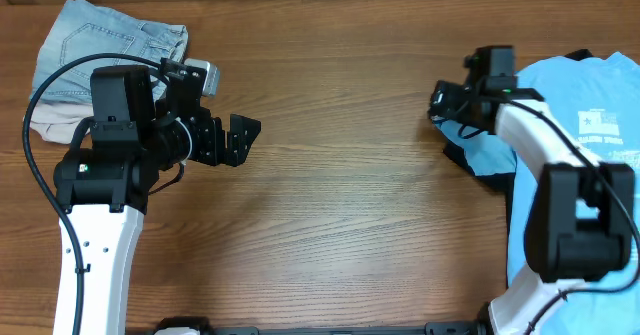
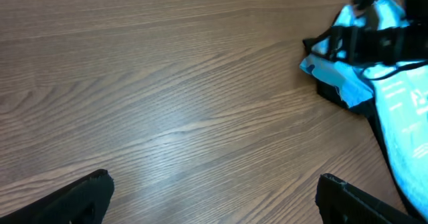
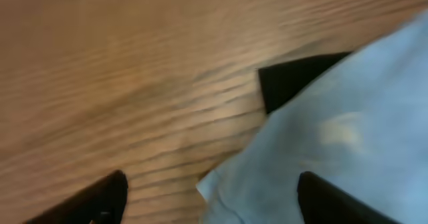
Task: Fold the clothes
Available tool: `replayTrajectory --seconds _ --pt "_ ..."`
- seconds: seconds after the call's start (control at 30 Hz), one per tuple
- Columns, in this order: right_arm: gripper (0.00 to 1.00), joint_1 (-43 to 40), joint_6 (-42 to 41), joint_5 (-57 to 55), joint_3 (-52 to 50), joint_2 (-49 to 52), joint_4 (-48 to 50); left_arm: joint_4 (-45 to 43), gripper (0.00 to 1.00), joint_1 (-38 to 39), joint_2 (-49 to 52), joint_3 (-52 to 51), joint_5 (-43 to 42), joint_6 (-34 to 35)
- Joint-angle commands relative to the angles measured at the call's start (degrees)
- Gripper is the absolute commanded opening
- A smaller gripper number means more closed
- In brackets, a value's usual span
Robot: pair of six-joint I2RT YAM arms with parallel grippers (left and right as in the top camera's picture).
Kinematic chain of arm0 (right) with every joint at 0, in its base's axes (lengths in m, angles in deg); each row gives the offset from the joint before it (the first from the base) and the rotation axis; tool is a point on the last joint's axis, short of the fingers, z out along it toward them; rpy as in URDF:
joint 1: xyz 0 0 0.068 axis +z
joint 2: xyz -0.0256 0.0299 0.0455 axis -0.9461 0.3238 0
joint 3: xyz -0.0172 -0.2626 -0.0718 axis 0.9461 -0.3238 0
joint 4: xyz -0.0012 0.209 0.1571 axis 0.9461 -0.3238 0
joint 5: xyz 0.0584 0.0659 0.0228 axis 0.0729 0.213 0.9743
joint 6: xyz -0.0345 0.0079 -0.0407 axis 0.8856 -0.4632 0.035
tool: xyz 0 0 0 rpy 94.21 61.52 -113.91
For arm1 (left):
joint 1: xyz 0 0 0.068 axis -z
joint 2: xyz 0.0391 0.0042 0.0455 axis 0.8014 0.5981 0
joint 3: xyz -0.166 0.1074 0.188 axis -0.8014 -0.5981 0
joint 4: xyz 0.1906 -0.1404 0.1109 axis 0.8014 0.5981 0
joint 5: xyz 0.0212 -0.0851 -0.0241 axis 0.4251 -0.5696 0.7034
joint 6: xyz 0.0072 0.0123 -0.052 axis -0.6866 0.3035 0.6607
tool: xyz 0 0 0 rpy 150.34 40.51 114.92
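Note:
I need to lower my right gripper next onto a corner of the blue sleeve (image 3: 321, 130) at the sleeve's edge (image 3: 219, 192) beside that corner. Then I need to close it.
The sky-blue T-shirt (image 1: 590, 125) with white lettering lies at the table's right edge on top of a black T-shirt (image 1: 472, 161). My right gripper (image 1: 445, 105) is open over the blue shirt's left sleeve. In the right wrist view a corner of the blue sleeve (image 3: 321, 130) lies between the open jaws (image 3: 210, 190), with black fabric (image 3: 294, 80) showing beyond it. My left gripper (image 1: 240, 135) is open and empty over bare wood on the left. In the left wrist view its jaws (image 2: 214, 197) are wide apart, with the blue shirt (image 2: 404, 117) far to the right.
Folded light-blue jeans (image 1: 100, 40) lie at the back left corner on a beige cloth (image 1: 50, 125), behind the left arm. Bare wooden tabletop (image 1: 350, 195) spans the middle between the two arms.

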Motion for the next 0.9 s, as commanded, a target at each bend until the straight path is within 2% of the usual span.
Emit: replayTrajectory --seconds 0.0,0.07,0.2,0.3,0.37,0.43,0.5,0.6,0.63,0.7,0.87 --pt "0.75 0.96 -0.66 -0.9 0.96 1.95 1.01 0.11 1.0 0.37 0.33 1.53 -1.11 0.81" --pt "0.75 1.01 -2.8 -2.56 0.96 2.08 1.97 0.07 1.0 0.37 0.33 1.53 -1.14 0.81" --pt "0.67 1.01 -3.56 -3.37 0.96 2.21 1.66 0.11 1.0 0.37 0.33 1.53 -1.14 0.83" --pt "0.53 1.03 -3.56 -3.34 0.96 3.02 1.01 0.07 1.0 0.37 0.33 1.53 -1.14 0.83" --pt "0.53 1.03 -3.58 -3.34 0.96 3.89 0.63 0.07 1.0 0.37 0.33 1.53 -1.16 0.83" --pt "0.48 1.03 -3.54 -3.37 0.96 4.94 0.15 0.11 1.0 0.37 0.33 1.53 -1.27 0.83" --pt "0.35 1.01 -3.54 -3.43 0.96 5.01 0.15 0.11 1.0 0.37 0.33 1.53 -1.57 0.98" --pt "0.23 1.01 -3.5 -3.58 1.16 4.46 0.5 0.11 1.0 0.37 0.33 1.53 -1.55 2.21" --pt "0.14 0.92 -3.5 -3.58 1.4 4.17 0.07 0.13 1.0 0.37 0.33 1.53 -1.55 2.29" --pt "0.04 0.59 -3.5 -3.58 2.38 3.28 -1.38 0.13 1.0 0.37 0.33 1.53 -1.55 2.29" --pt "0.04 -2.14 -3.52 -4.66 8.02 -2.21 -8.17 0.04 1.0 0.31 0.33 1.53 -0.92 2.25"
